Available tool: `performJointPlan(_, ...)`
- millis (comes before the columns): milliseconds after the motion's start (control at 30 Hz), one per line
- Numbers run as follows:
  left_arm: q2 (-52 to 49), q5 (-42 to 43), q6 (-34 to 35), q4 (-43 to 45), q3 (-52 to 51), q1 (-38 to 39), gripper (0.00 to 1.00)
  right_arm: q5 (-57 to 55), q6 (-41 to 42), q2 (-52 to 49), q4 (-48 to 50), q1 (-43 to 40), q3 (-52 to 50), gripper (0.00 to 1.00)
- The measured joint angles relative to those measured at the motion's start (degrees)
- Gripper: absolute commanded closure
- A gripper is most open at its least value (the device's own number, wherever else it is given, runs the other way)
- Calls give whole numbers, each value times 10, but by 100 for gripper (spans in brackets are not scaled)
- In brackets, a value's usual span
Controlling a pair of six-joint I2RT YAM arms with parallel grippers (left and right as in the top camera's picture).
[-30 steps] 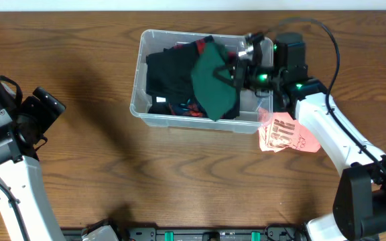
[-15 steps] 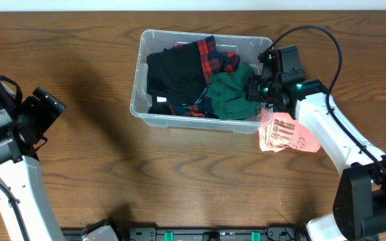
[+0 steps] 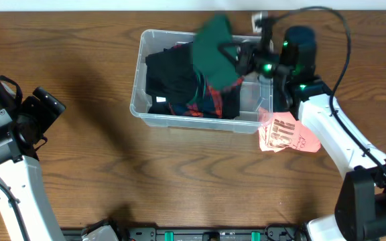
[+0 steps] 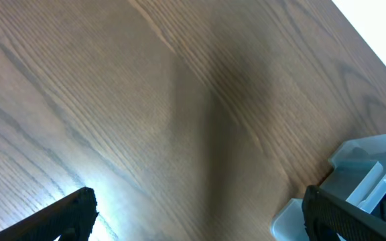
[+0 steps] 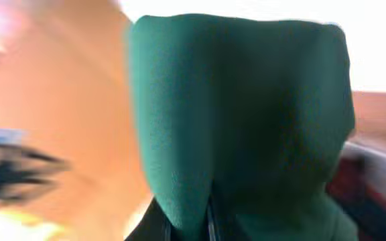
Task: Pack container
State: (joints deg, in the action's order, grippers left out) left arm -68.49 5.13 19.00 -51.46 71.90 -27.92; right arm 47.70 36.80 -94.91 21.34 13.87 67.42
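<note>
Next, my right gripper moves down with the green cloth [image 3: 213,52] onto the black and plaid clothes in the container, since it lies open directly below.
The clear plastic container [image 3: 137,100] stands at the table's middle back, holding black and red-plaid clothes [image 3: 179,84]. My right gripper [image 3: 241,60] is shut on a green cloth [image 3: 213,52] and holds it raised over the container's right half. In the right wrist view the green cloth [image 5: 246,114] fills the frame above the fingertips. My left gripper [image 3: 42,110] is open and empty at the far left, over bare table. The left wrist view shows its fingertips [image 4: 196,217] wide apart and a corner of the container [image 4: 370,167] at the right.
A pink printed paper bag [image 3: 285,134] lies on the table just right of the container's front right corner, under my right arm. A black cable loops behind the right arm. The table's back edge runs just behind the container.
My right gripper lowered the green cloth into the container's right end, then lifted it again up and back left. The left arm has not moved.
</note>
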Motion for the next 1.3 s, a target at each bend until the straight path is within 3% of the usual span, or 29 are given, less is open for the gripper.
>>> performJointPlan(133, 0, 0, 0, 0, 0, 0, 2, 75, 118, 20, 123, 9, 2, 99)
performJointPlan(367, 0, 0, 0, 0, 0, 0, 2, 83, 180, 18, 70, 48, 2, 99)
performJointPlan(567, 0, 0, 0, 0, 0, 0, 2, 36, 123, -19, -80, 65, 3, 99)
performJointPlan(767, 0, 0, 0, 0, 0, 0, 2, -65, 14, -77, -277, 49, 2, 99)
performJointPlan(1100, 0, 0, 0, 0, 0, 0, 2, -156, -51, -78, -394, -9, 3, 99)
performJointPlan(1200, 0, 0, 0, 0, 0, 0, 2, -186, -59, -68, -428, -11, 3, 92)
performJointPlan(1300, 0, 0, 0, 0, 0, 0, 2, -208, -68, -55, -445, -11, 3, 91)
